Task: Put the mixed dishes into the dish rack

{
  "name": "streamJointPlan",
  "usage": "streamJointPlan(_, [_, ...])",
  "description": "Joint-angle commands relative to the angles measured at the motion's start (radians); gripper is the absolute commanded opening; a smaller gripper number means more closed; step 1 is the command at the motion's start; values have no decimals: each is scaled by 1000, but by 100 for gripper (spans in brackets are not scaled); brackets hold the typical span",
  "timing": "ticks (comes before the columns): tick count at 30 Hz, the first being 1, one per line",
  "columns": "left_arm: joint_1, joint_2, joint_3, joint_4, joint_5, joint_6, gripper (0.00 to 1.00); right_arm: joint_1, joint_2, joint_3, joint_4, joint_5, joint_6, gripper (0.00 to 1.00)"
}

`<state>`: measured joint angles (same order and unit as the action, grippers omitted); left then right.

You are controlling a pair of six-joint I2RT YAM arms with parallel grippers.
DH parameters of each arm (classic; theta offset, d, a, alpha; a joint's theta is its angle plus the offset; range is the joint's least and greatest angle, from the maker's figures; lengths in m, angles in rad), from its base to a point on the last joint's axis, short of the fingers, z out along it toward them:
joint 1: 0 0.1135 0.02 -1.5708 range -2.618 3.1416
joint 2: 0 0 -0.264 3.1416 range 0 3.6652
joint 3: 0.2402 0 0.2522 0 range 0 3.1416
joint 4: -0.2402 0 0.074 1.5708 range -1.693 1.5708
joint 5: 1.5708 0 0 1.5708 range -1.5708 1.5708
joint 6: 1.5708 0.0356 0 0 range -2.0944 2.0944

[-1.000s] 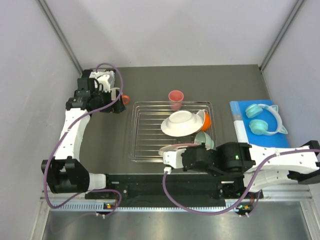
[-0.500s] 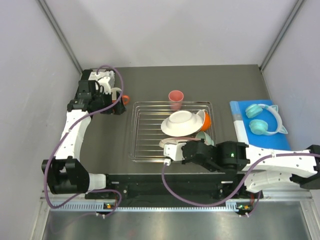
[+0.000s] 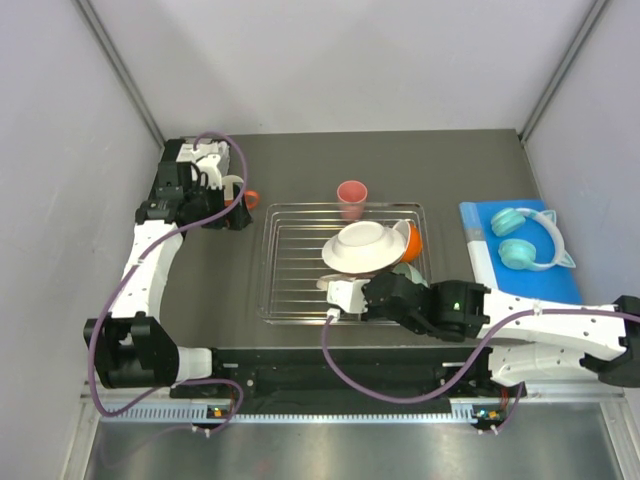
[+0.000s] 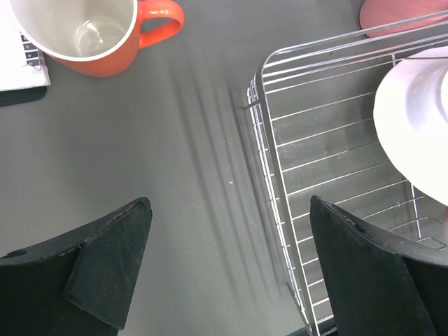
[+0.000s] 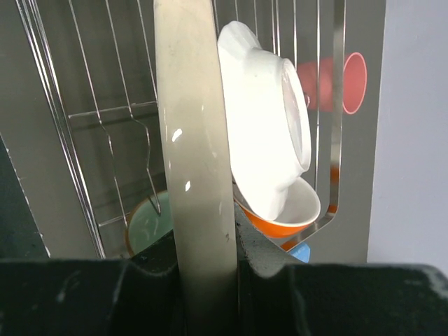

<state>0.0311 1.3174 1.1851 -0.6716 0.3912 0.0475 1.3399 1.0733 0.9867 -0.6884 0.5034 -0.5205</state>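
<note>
I should next lower my right gripper until the beige plate stands edge-on at the free wires beside the white bowl, then let it go, since they are below.
The silver wire dish rack (image 3: 300, 262) holds a white bowl (image 3: 360, 245) leaning on an orange bowl (image 3: 411, 240). My right gripper (image 3: 345, 295) is shut on a beige plate (image 5: 192, 140), held edge-on over the rack's near right part. In the right wrist view a mint-green bowl (image 5: 147, 224) sits in the rack beneath the plate. A pink cup (image 3: 351, 197) stands just beyond the rack. A cream-and-orange mug (image 3: 238, 193) stands left of the rack. My left gripper (image 3: 230, 213) is open and empty over the table beside the mug (image 4: 91, 31).
Turquoise headphones (image 3: 530, 240) lie on a blue-and-white booklet (image 3: 478, 255) at the right. A white flat object (image 4: 21, 63) lies next to the mug. Grey walls enclose the table at the back and sides. The rack's left half (image 4: 308, 140) holds no dishes.
My right gripper has carried the beige plate farther from the near edge and over the rack, covering the mint-green bowl from above. The left arm has hardly moved.
</note>
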Motion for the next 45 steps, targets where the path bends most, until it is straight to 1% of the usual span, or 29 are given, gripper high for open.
streamJointPlan(1, [-2,-15,-8,53,-3,-8,99,-38,-45,-12,115,26,-21,0])
streamJointPlan(12, [-2,-7,-8,46,-25,-3,99,-125,-64,-131,155,-75,-7,0])
streamJointPlan(23, [-3,-3,1,47,-23,-1,99,-176,-29,-184,202,-86,39,0])
streamJointPlan(24, [-3,-4,1,43,-22,-1,99,-186,-24,-184,205,-60,65,0])
streamJointPlan(26, [-2,-7,-2,44,-22,-1,99,-206,-10,-180,214,-60,92,0])
streamJointPlan(32, [0,-6,14,29,-18,6,99,-261,22,-194,242,-115,178,1])
streamJointPlan(34, [-2,-10,18,26,-20,12,99,-274,31,-191,233,-128,203,5])
streamJointPlan(36, [0,-14,21,26,-18,12,99,-275,34,-189,225,-138,223,17])
streamJointPlan(37, [0,-12,21,26,-20,14,99,-274,33,-187,221,-138,231,26])
streamJointPlan(38, [0,-12,21,26,-18,14,99,-275,31,-184,216,-138,238,43])
streamJointPlan(40, [0,-10,18,27,-18,15,99,-274,16,-177,202,-140,249,49])
streamJointPlan(41, [-2,-10,18,29,-20,17,99,-274,10,-175,202,-143,257,56])
streamJointPlan(43, [0,-10,15,30,-18,15,99,-274,-16,-166,196,-138,264,65])
streamJointPlan(44, [-2,-12,11,32,-18,15,99,-274,-24,-160,193,-144,269,68])
streamJointPlan(45, [0,-10,11,32,-18,15,99,-272,-29,-139,176,-144,278,69])
